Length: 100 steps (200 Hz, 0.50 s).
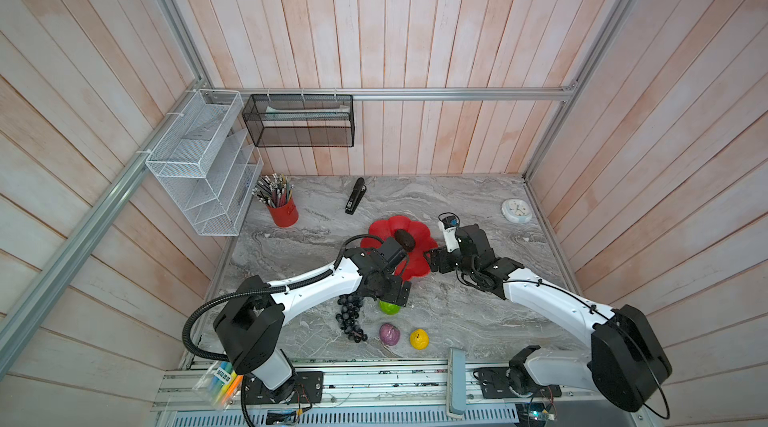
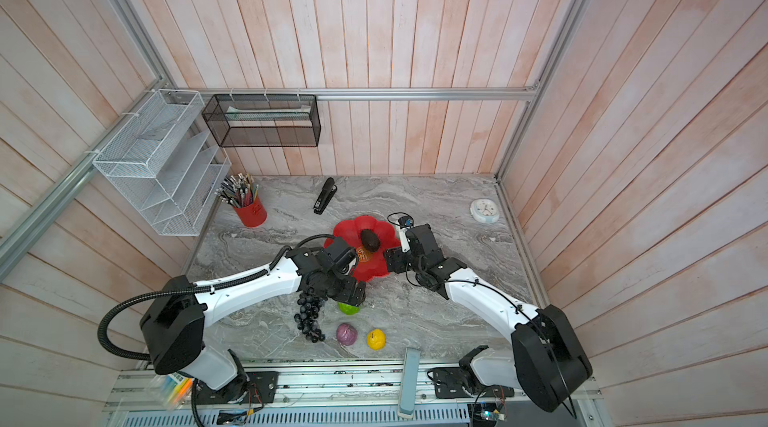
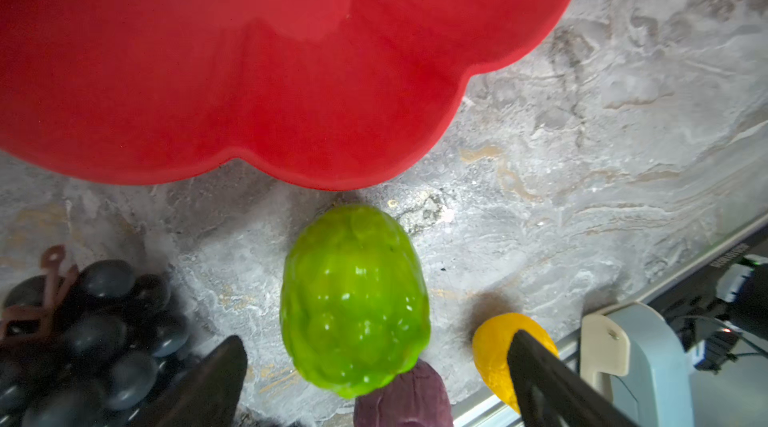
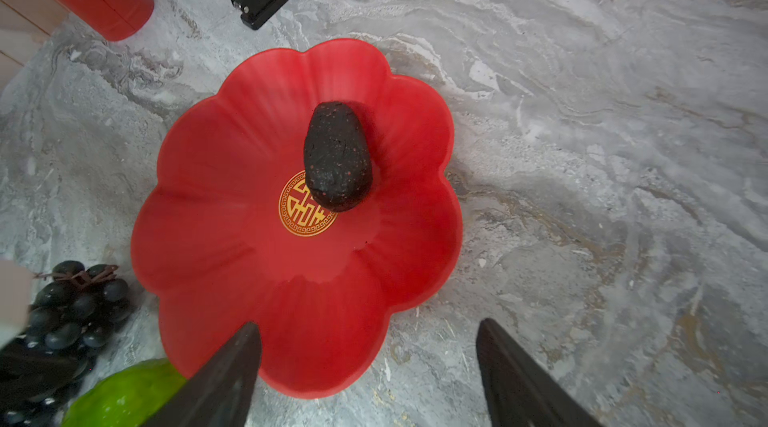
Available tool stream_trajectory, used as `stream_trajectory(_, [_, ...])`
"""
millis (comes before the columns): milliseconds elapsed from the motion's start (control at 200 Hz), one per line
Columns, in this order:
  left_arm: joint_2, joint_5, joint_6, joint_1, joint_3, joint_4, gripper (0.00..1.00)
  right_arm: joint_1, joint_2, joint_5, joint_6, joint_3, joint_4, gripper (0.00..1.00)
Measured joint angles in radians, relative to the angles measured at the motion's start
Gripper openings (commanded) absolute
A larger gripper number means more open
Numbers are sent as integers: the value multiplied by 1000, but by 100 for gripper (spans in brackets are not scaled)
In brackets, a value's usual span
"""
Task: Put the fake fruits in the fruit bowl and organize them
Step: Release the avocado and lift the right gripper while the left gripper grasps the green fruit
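Observation:
My left gripper lowers around the bumpy green fruit [image 1: 389,307] [image 3: 353,300] next and closes on its sides, as the open fingers already hang to either side of it.
The red scalloped fruit bowl [image 1: 384,227] [image 2: 351,229] [image 4: 232,179] [image 3: 249,50] sits mid-table with the dark avocado-like oval [image 1: 405,239] [image 2: 369,240] [image 4: 337,156] lying in it beside the gold emblem. In front of the bowl lie the bumpy green fruit [image 1: 389,307] [image 3: 353,300], the grape bunch [image 1: 351,317] [image 3: 95,341], the purple fruit [image 1: 389,334] [image 3: 405,400] and the yellow fruit [image 1: 419,338] [image 3: 494,346]. My left gripper [image 1: 395,298] [image 3: 376,337] hangs open over the green fruit, one finger on each side of it. My right gripper [image 1: 432,262] [image 4: 370,323] is open and empty at the bowl's right rim.
A red pencil cup [image 1: 283,213] and a black stapler [image 1: 355,196] stand behind the bowl on the left. A white clock [image 1: 516,211] lies at the back right. Wire racks [image 1: 199,163] hang on the left wall. A grey-blue tool [image 1: 456,379] rests on the front rail.

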Motion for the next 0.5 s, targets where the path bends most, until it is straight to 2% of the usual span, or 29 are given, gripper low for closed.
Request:
stream_trajectory(235, [91,-33,9,0,3,3,97,-28,-41,-5,12,-35,29,82])
stream_trajectory(500, [111,-18,23,0,3,30,80,-33,-31,-31,24,-37,50,82])
